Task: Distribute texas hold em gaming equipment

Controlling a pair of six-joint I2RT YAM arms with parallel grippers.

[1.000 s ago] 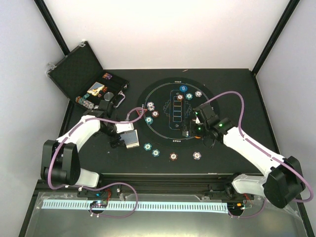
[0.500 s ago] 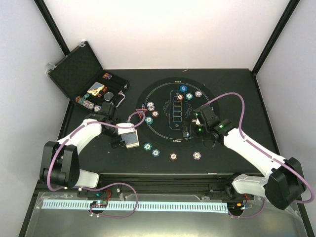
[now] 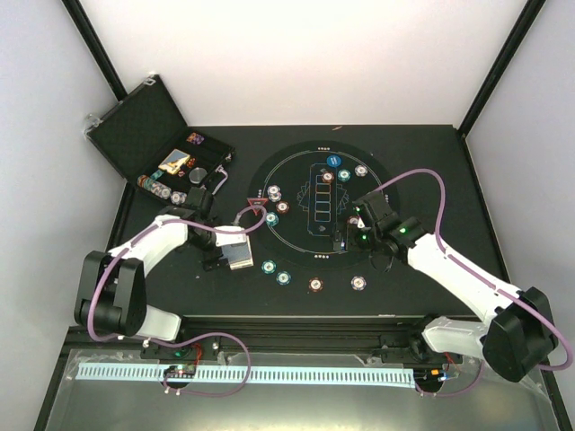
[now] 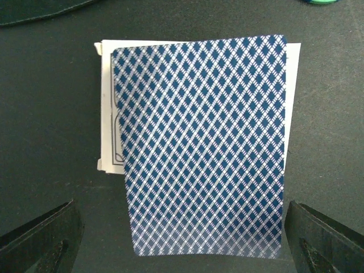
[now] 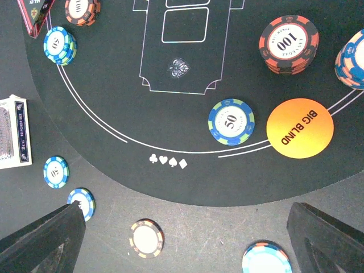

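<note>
The blue card's near end (image 4: pixel 207 230) lies below, sticking out past the white card box (image 4: pixel 108 108). The left gripper lowers its open fingers around the end's sides next and closes.
A blue diamond-backed playing card (image 4: pixel 202 142) lies on a white card box (image 4: pixel 108 108); together they show as the deck (image 3: pixel 239 254) left of the round mat (image 3: pixel 296 171). My left gripper (image 4: pixel 181 230) is open right over it, one finger on each side, also visible from above (image 3: pixel 223 255). My right gripper (image 5: pixel 185 223) is open and empty above the mat's near right edge (image 3: pixel 349 235). Below it are a 50 chip (image 5: pixel 231 121), an orange BIG BLIND disc (image 5: pixel 300 128) and a 100 chip stack (image 5: pixel 288 43). A red triangle marker (image 3: pixel 257 206) lies by the chips (image 3: pixel 275 193) at the mat's left.
The open black case (image 3: pixel 135 121) with more chips stands at the back left. Loose chips lie along the mat's near side: teal ones (image 3: pixel 269 266), a brown-red one (image 3: pixel 315 285) and a white-grey one (image 3: pixel 359 283). A blue disc (image 3: pixel 332 160) and chips (image 3: pixel 344 175) sit at the mat's far side.
The left arm shifted a little to the right and nearer, so the red triangle marker now shows. The right gripper edged slightly right and nearer. The deck stayed put.
</note>
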